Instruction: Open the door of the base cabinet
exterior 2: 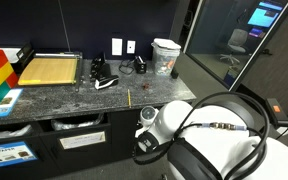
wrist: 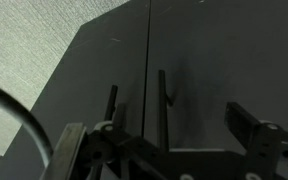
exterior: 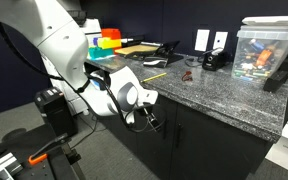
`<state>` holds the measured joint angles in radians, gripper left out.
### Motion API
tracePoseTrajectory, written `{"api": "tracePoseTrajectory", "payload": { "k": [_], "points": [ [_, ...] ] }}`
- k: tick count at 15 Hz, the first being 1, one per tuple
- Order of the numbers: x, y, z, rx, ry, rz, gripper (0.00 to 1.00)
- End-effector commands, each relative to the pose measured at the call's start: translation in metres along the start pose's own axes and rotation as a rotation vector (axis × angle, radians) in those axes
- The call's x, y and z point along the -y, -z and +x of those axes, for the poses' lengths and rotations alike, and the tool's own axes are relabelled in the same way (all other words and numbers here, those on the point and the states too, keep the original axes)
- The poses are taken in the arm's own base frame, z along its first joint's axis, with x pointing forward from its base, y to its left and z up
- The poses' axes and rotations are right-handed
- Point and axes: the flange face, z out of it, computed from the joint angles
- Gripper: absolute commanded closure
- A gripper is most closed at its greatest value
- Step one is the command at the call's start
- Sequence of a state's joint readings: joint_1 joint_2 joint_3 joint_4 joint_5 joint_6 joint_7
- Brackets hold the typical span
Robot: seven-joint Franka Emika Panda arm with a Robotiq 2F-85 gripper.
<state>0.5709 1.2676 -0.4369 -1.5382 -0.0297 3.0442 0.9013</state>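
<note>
The gripper moves closer toward the doors next and closes around the twin door's handle [wrist: 162,100], because that handle shows between my open fingers in the wrist view.
In the wrist view two matte black doors meet at a vertical seam. The door [wrist: 99,70] lies left of the seam, with its slim bar handle [wrist: 112,102] along that edge. The twin door's handle [wrist: 162,100] is just right of the seam. My gripper [wrist: 179,135] is open and empty, close in front of the doors, with the twin's handle between the fingers in the picture. Both doors look shut. In an exterior view my gripper [exterior: 149,118] hangs before the base cabinet [exterior: 209,145] front. In an exterior view my arm [exterior 2: 199,135] hides the doors.
The granite top [exterior: 219,90] carries a clear plastic box [exterior: 264,55], coloured toy blocks [exterior: 109,40], a wooden board [exterior 2: 49,68] and small black items [exterior 2: 104,75]. Labelled drawer fronts [exterior 2: 79,140] lie beside the doors. A black stand [exterior: 54,112] is on the floor nearby.
</note>
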Motion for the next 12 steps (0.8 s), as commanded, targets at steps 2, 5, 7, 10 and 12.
{"api": "tracePoseTrajectory", "payload": {
  "k": [2,5,7,10,12],
  "points": [
    [0.010,-0.015,0.005,-0.100,-0.036,0.001,0.00],
    [0.013,-0.020,0.007,-0.146,-0.031,-0.014,0.00],
    [0.016,-0.022,0.011,-0.175,-0.031,-0.022,0.00],
    [0.021,-0.024,0.014,-0.198,-0.035,-0.030,0.32],
    [0.024,-0.026,0.011,-0.199,-0.037,-0.029,0.49]
  ]
}}
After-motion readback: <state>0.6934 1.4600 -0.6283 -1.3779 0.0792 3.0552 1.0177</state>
